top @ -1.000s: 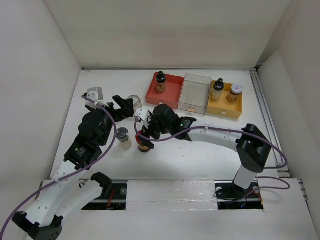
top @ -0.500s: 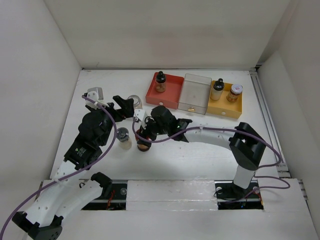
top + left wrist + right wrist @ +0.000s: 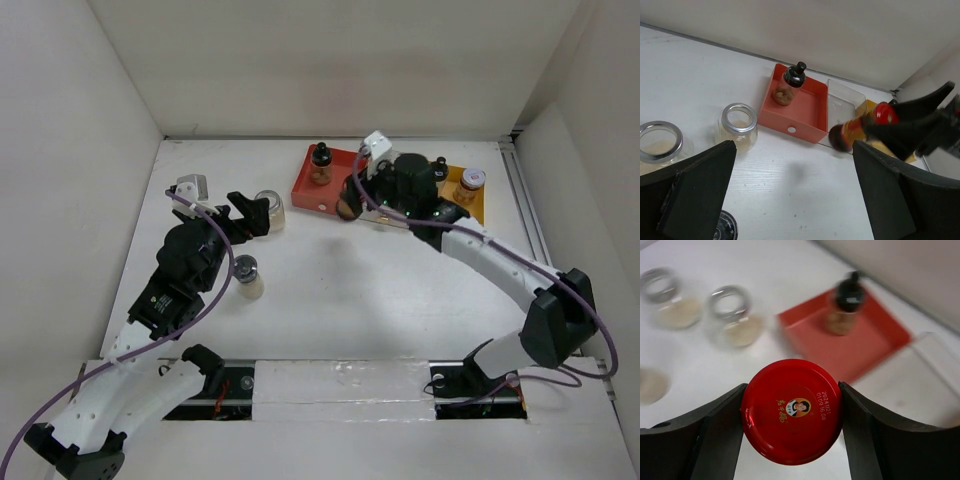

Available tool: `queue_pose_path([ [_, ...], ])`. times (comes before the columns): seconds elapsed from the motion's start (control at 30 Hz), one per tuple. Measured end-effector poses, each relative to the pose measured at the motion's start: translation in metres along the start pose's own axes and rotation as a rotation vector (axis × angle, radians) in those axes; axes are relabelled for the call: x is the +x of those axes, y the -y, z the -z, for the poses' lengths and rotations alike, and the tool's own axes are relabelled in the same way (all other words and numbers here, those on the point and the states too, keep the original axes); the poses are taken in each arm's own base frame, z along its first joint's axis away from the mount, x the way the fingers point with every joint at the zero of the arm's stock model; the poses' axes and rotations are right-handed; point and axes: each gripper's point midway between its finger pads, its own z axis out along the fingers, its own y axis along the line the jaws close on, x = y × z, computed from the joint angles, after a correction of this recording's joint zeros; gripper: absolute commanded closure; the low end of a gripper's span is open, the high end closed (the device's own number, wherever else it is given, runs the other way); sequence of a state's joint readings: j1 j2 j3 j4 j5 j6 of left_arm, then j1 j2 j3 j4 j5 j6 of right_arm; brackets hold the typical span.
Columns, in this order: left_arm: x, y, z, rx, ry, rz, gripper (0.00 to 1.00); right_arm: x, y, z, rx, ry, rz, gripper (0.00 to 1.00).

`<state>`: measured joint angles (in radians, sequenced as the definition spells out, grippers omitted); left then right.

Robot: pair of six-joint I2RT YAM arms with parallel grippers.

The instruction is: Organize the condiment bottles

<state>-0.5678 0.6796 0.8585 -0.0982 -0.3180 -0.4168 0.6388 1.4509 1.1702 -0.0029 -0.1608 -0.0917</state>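
Note:
The robot's right gripper needs to move outward over the grey tray [image 3: 901, 389] next, tilt the dark brown bottle upright and lower it in beside the red tray, where the bottom of the grey tray shows empty.
My right gripper [image 3: 362, 197] is shut on the red-capped dark brown bottle [image 3: 347, 208] and holds it tilted in the air at the front edge of the red tray [image 3: 312, 187]. Its red cap [image 3: 791, 411] sits between the two fingers in the right wrist view. A black-capped amber bottle [image 3: 320, 163] stands in the red tray. A black-capped bottle [image 3: 437, 166] and a whitish-lidded jar [image 3: 469, 184] stand in the yellow tray [image 3: 474, 210]. My left gripper [image 3: 254, 216] is open and empty, just left of a clear silver-rimmed jar [image 3: 269, 206]. A grey-lidded jar [image 3: 248, 277] stands nearer the front.
The grey tray [image 3: 842, 102] between the red and yellow trays is mostly hidden under my right gripper in the top view. White walls close in the table on three sides.
My right gripper has lifted the red-capped bottle off the table near the left jars and carried it back and right to the red tray's front edge. The left arm has not moved.

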Motion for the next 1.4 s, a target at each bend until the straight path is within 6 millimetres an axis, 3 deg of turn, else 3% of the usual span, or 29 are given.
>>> queue_pose_path([
  [0.1,0.0,0.001,0.0,0.004,-0.001,0.0,0.01,-0.007,0.074,-0.001,0.194,0.017,-0.031,0.52],
  [0.2,0.0,0.001,0.0,0.004,-0.002,0.0,0.01,0.006,0.13,-0.012,0.311,-0.018,-0.064,0.52],
  [0.33,0.0,0.001,0.0,0.004,-0.002,0.0,0.01,0.037,0.179,-0.033,0.381,-0.086,-0.11,0.52],
  [0.5,0.0,0.001,0.0,0.004,-0.002,0.0,0.01,0.063,0.221,-0.061,0.43,-0.134,-0.137,0.52],
  [0.77,0.001,0.0,-0.001,0.002,-0.005,-0.001,0.01,0.086,0.248,-0.097,0.446,-0.156,-0.148,0.52],
  [0.87,0.003,0.0,-0.002,0.0,-0.01,-0.003,0.01,0.084,0.255,-0.103,0.455,-0.144,-0.149,0.51],
  [1.0,0.003,0.0,-0.003,-0.001,-0.012,-0.004,0.01,0.084,0.259,-0.106,0.469,-0.138,-0.154,0.4],
  [1.1,0.004,0.0,-0.003,0.0,-0.012,-0.004,0.01,0.084,0.26,-0.105,0.48,-0.137,-0.16,0.23],
  [1.13,0.004,0.001,-0.003,0.002,-0.013,-0.004,0.01,0.084,0.26,-0.105,0.483,-0.137,-0.162,0.12],
  [1.2,0.004,0.001,-0.002,0.005,-0.015,-0.004,0.01,0.079,0.262,-0.105,0.49,-0.118,-0.162,0.03],
  [1.3,0.004,0.002,-0.002,0.008,-0.016,-0.004,0.01,0.066,0.263,-0.1,0.499,-0.09,-0.154,0.01],
  [1.4,0.004,0.002,-0.002,0.007,-0.016,-0.004,0.01,0.044,0.254,-0.083,0.497,-0.06,-0.147,0.01],
])
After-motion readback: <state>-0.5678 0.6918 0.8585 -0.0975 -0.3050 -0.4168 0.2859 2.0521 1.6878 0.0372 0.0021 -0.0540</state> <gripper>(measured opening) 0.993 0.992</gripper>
